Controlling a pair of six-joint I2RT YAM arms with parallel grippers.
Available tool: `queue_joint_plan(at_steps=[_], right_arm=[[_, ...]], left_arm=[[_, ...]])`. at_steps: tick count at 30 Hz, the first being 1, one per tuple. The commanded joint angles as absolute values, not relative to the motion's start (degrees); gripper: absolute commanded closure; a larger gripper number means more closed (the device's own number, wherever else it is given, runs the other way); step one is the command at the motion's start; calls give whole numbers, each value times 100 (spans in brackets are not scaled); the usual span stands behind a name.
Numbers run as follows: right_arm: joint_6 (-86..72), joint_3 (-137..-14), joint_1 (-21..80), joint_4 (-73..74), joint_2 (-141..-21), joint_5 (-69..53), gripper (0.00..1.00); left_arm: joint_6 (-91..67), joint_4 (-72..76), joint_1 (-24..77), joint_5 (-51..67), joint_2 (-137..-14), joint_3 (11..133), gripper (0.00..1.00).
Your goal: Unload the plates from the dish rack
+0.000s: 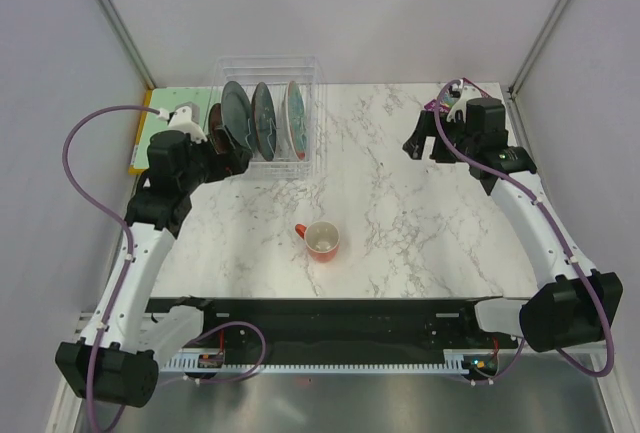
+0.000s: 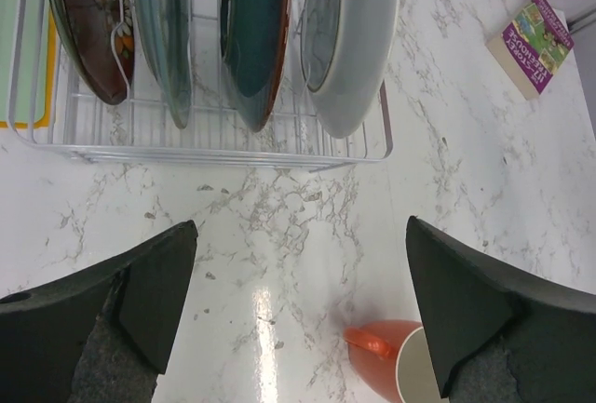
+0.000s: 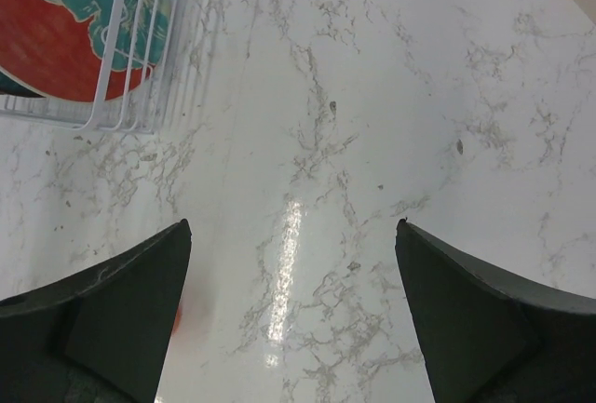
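The red plate's pale rim [image 1: 294,123] [image 2: 361,60] has a gap between it and its neighbour, so my left gripper should next move outward and to the right in the top view, onto it.
Several plates stand upright in the dish rack [image 1: 316,103] at the back left. In the left wrist view they are a small dark red plate [image 2: 88,26], a grey-teal plate [image 2: 163,35], a dark teal plate with a brownish rim [image 2: 256,35] and the pale back of a fourth plate [image 2: 352,45]. The right wrist view shows that plate's red face with a teal splash [image 3: 56,45] behind the rack's wires [image 3: 121,96]. My left gripper [image 1: 233,159] [image 2: 298,310] is open and empty just in front of the rack. My right gripper [image 1: 421,145] [image 3: 293,310] is open and empty over the bare marble to the right.
An orange-red mug [image 1: 322,241] [image 2: 391,370] stands on the marble table in front of the rack. A flat green board [image 1: 158,118] with a yellow edge lies left of the rack. A purple book [image 2: 535,35] lies at the back right near my right gripper.
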State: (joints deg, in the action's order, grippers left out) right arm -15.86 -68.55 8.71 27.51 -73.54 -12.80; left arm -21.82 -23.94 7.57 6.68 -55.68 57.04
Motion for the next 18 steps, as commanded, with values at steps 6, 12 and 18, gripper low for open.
queue_joint_plan(at_steps=[6, 12, 18], right_arm=[[-1318, -7180, 844, 2962, -7383, -730, 2], [-1301, -7189, 852, 2962, -7479, -606, 2], [-1318, -7172, 844, 2953, -7672, -765, 2]], left_arm=[[-1907, -1811, 756, 2214, -6485, 6564, 0], [-2129, -1504, 904, 2276, -7874, 7549, 2], [-1653, -1450, 1326, 1153, -8927, 8472, 11]])
